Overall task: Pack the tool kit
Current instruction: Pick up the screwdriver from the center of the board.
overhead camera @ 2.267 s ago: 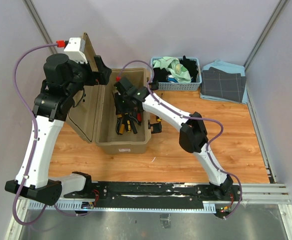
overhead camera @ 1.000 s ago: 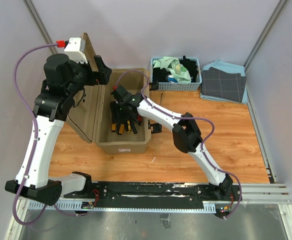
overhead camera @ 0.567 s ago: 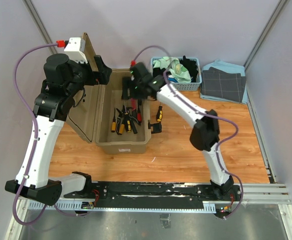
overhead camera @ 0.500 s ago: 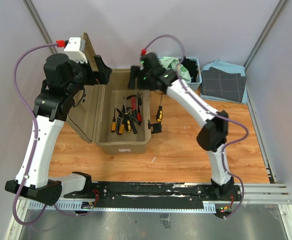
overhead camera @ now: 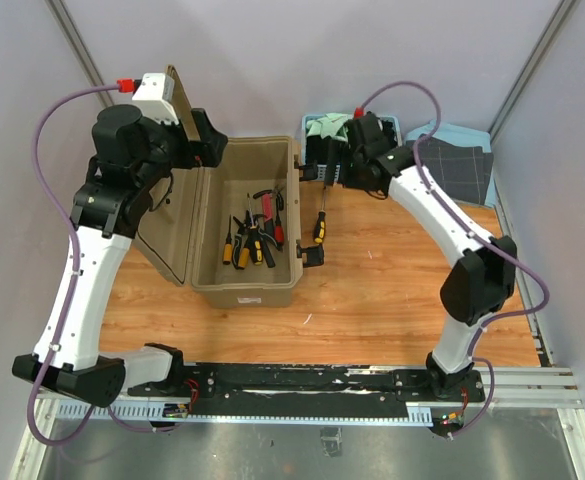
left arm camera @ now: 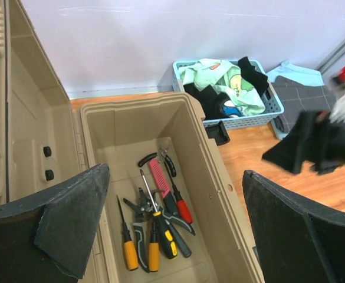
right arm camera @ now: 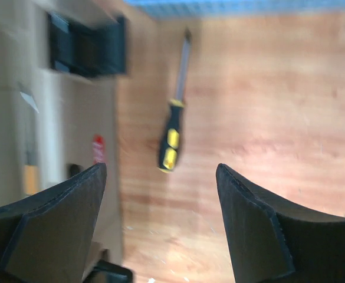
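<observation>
My right gripper is above the screwdriver's black-and-yellow handle [overhead camera: 319, 229] [right arm camera: 171, 140], which is lined up between its open fingers, so I will lower the gripper until they straddle it.
The tan toolbox [overhead camera: 244, 291] stands with its lid [overhead camera: 170, 235] swung up on the left. On its floor lie several tools: yellow-handled screwdrivers [left arm camera: 129, 254], a red-handled screwdriver [left arm camera: 183, 210] and pliers [left arm camera: 151, 158]. One black-and-yellow screwdriver [overhead camera: 319, 226] lies on the wooden table just right of the box, and shows blurred in the right wrist view [right arm camera: 172, 140]. My left gripper [overhead camera: 210, 146] hovers open beside the raised lid, above the box [left arm camera: 175, 177], nothing between its fingers. My right gripper [overhead camera: 318, 170] is open and empty over the table [right arm camera: 160, 168], near the box's far right corner.
A blue basket [overhead camera: 387, 168] of cloths stands at the back, just behind my right gripper. A grey folded cloth [overhead camera: 450, 170] lies at the back right. A black latch [overhead camera: 314, 257] sticks out from the box's right wall. Grey walls close the scene on three sides.
My right arm has lifted out of the toolbox and swung back-right toward the basket, its jaws opening wider. The tools stay on the box floor. The left arm has barely moved.
</observation>
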Tool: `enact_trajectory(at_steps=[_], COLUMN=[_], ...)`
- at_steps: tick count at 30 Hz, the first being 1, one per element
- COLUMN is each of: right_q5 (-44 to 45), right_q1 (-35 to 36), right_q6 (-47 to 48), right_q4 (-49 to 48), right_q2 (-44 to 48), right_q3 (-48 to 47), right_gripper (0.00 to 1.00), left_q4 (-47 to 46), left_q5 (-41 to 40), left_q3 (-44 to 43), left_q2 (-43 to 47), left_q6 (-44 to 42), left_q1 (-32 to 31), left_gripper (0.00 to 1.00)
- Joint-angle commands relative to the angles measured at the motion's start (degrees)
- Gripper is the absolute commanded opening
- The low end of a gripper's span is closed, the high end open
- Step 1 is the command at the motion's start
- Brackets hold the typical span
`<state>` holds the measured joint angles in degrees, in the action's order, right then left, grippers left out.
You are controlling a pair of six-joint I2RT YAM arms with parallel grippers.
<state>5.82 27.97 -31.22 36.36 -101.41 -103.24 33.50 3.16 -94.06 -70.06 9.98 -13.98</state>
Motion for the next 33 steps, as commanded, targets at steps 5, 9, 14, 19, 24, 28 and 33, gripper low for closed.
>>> enact_trajectory(at_steps=[5, 9, 14, 19, 24, 28, 33], right_q5=[2.8, 0.9, -1.4, -1.4, -1.3, -1.3, -0.1], right_q1=[0.2, 0.3, 1.6, 3.1, 3.3, 3.3, 3.4], right_q6=[-3.7, -3.5, -3.9, -4.5, -5.1, -5.3, -5.1], right_q4=[5.0, 4.6, 5.1, 5.6, 5.6, 6.3, 8.0], right_q2=[-3.9, -7.6, -13.3, -19.0, -22.5, -25.4, -28.4], right_q3=[7.9, 7.0, 4.4, 1.2, -1.4, -3.7, -4.9], right_gripper=[0.77, 0.79, 0.8, 0.8, 0.8, 0.79, 0.76], left_q4=[-1.5, -1.4, -1.3, -1.1, -0.9, -0.8, -1.0], left_q5=[1.2, 1.1, 1.3, 1.7, 1.6, 1.7, 1.6], left_q3=[-1.5, -1.4, -1.4, -1.5, -1.7, -1.7, -2.0], left_q2=[-1.1, -0.9, -0.9, -1.1, -1.0, -1.2, -1.6], left_q6=[1.0, 1.1, 1.1, 1.4, 1.4, 1.5, 1.5], left_q1=[0.4, 0.4, 0.4, 0.4, 0.4, 0.4, 0.4], left_gripper=[0.99, 0.99, 0.99, 0.99, 0.99, 0.99, 0.99])
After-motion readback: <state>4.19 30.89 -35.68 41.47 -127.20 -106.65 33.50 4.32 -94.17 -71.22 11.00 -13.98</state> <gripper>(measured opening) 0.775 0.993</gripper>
